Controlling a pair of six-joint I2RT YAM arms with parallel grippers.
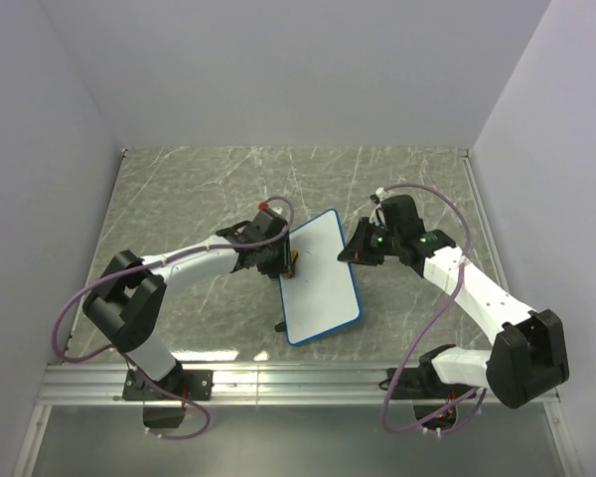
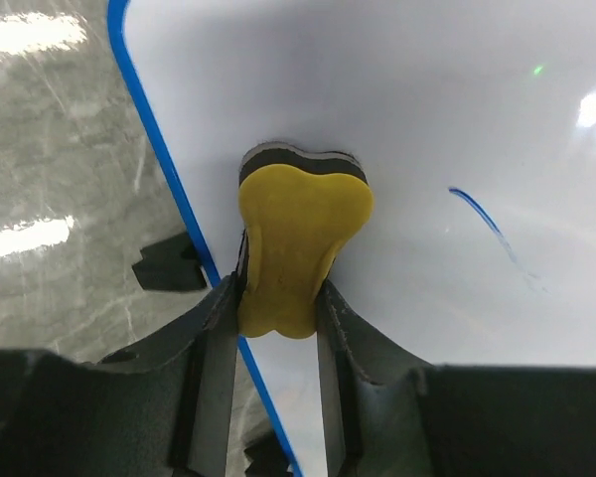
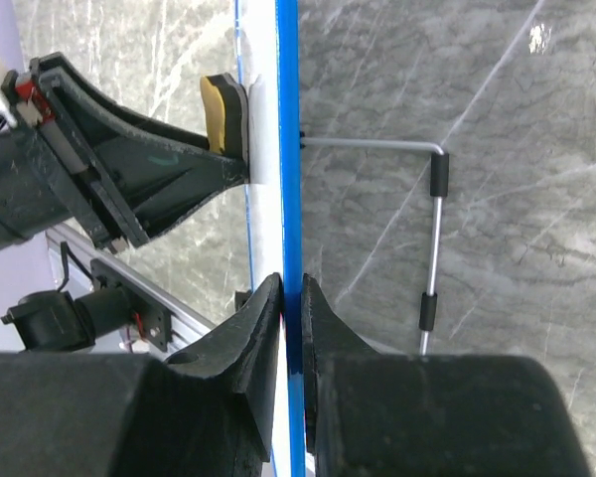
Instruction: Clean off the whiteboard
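My left gripper wipes over the blue stroke (image 2: 480,214) next, then lowers and releases the eraser on bare tabletop, since that lies below and left in the top view.
The whiteboard (image 1: 321,277), white with a blue frame, stands tilted in the middle of the table. My left gripper (image 1: 283,260) is shut on the yellow bone-shaped eraser (image 2: 300,243) and presses it against the board face (image 2: 397,119) near its left edge. A short blue stroke (image 2: 480,214) shows to the right of the eraser. My right gripper (image 1: 356,248) is shut on the board's blue frame (image 3: 289,149), holding its right edge. The eraser also shows edge-on in the right wrist view (image 3: 223,114).
The board's wire stand (image 3: 432,219) with black sleeves rests on the grey marble tabletop (image 1: 179,199) behind the board. A black foot (image 2: 166,264) sits at the board's left edge. White walls enclose the table; an aluminium rail (image 1: 298,383) runs along the near edge.
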